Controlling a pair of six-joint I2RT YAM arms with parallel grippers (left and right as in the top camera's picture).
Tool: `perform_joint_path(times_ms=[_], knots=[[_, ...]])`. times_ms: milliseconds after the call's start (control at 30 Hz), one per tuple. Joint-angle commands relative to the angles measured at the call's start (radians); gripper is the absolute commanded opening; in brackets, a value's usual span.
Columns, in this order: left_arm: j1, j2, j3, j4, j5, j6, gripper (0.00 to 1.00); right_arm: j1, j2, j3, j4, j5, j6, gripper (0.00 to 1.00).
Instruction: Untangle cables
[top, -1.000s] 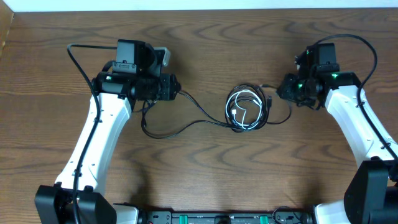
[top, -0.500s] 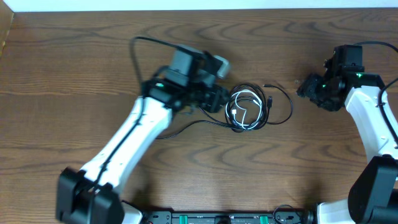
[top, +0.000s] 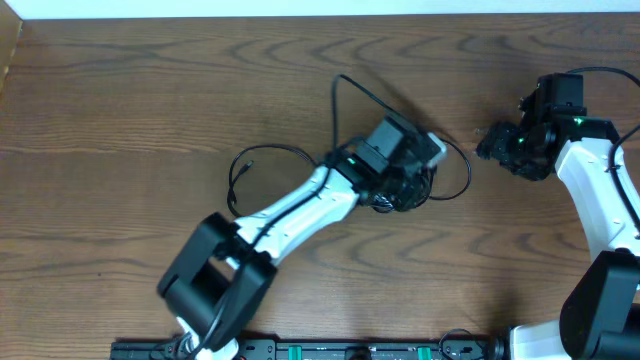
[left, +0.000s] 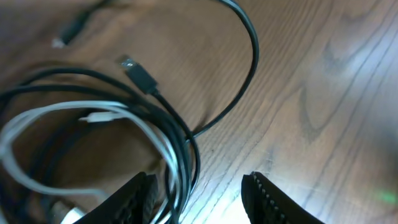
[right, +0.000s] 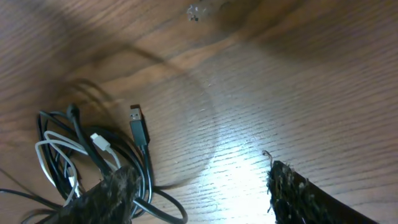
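I will next lower my left gripper onto the coil's edge by the black plug (top: 420, 198), where the black cable runs bundled with parts of the white cable between the gripper's fingers.
The cables lie in a tangled coil of black cable (left: 250, 56) and white cable (left: 59, 113) at mid-table. My left gripper (top: 408, 188) hangs over the coil and hides most of it from above. It is open (left: 200, 200), with white and black strands running up between the jaws, close to the left finger (left: 134, 200). A black plug (left: 140, 75) lies loose on the wood. My right gripper (top: 493, 147) is to the right of the coil, open (right: 202, 194) over bare wood, with the white cable (right: 42, 155) and a black plug (right: 138, 128) beyond its left finger.
One black cable tail (top: 240, 172) curves away to the left of the coil, and a black loop (top: 463, 172) bulges out toward the right gripper. The left arm's own thick cord (top: 346, 92) arches above the table. Wooden table (top: 120, 110) all round.
My left arm has swung from the table's left side across to the coil. The right gripper has opened and drawn back to the right, away from the coil. The black tail still reaches as far left.
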Motion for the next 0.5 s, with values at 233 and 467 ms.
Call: perform_joint_path(times_ms=[233, 467], knots=[[-0.031, 0.133, 0.022, 0.051, -0.151, 0.026, 0.46, -0.003, 0.006, 0.012, -0.006, -0.007, -0.019, 0.66], [-0.032, 0.151, 0.022, 0.097, -0.154, 0.024, 0.45, -0.003, 0.006, 0.012, -0.006, -0.007, -0.019, 0.68]])
